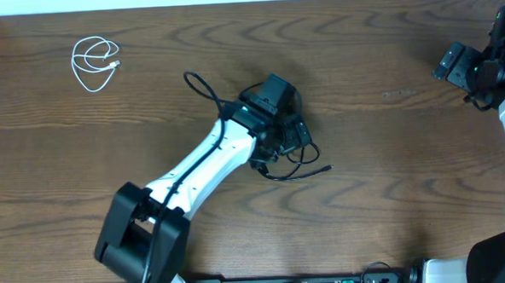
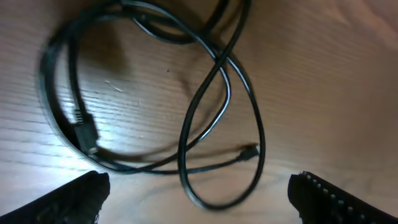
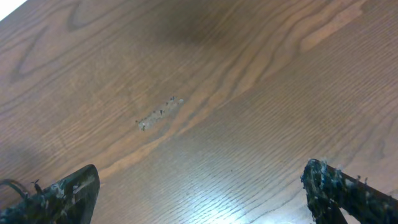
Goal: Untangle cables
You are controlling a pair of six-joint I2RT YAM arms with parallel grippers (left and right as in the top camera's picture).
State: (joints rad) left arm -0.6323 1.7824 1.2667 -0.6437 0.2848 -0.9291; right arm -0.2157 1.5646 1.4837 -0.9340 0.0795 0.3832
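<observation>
My left gripper lowers slightly next and closes its fingers on the third black cable at the loop's rounded end (image 2: 194, 199), because that bend lies between its open fingertips.
A tangle of thin black cables (image 1: 291, 153) lies at the table's middle, partly hidden under my left gripper (image 1: 272, 98). In the left wrist view the black cables (image 2: 205, 106) cross in loops, with a plug end (image 2: 85, 132) at left and a small plug (image 2: 249, 151) at right. My left gripper (image 2: 199, 199) is open just above them, one loop lying between its fingers. A white cable (image 1: 94, 62) lies coiled alone at the far left. My right gripper (image 1: 475, 68) is open and empty at the far right; its fingers (image 3: 199, 193) hover over bare wood.
The brown wood table (image 1: 390, 170) has a small pale scuff (image 3: 158, 113) below my right gripper. A thicker black cord (image 1: 201, 88) runs along my left arm. The arm bases (image 1: 141, 240) stand at the front edge.
</observation>
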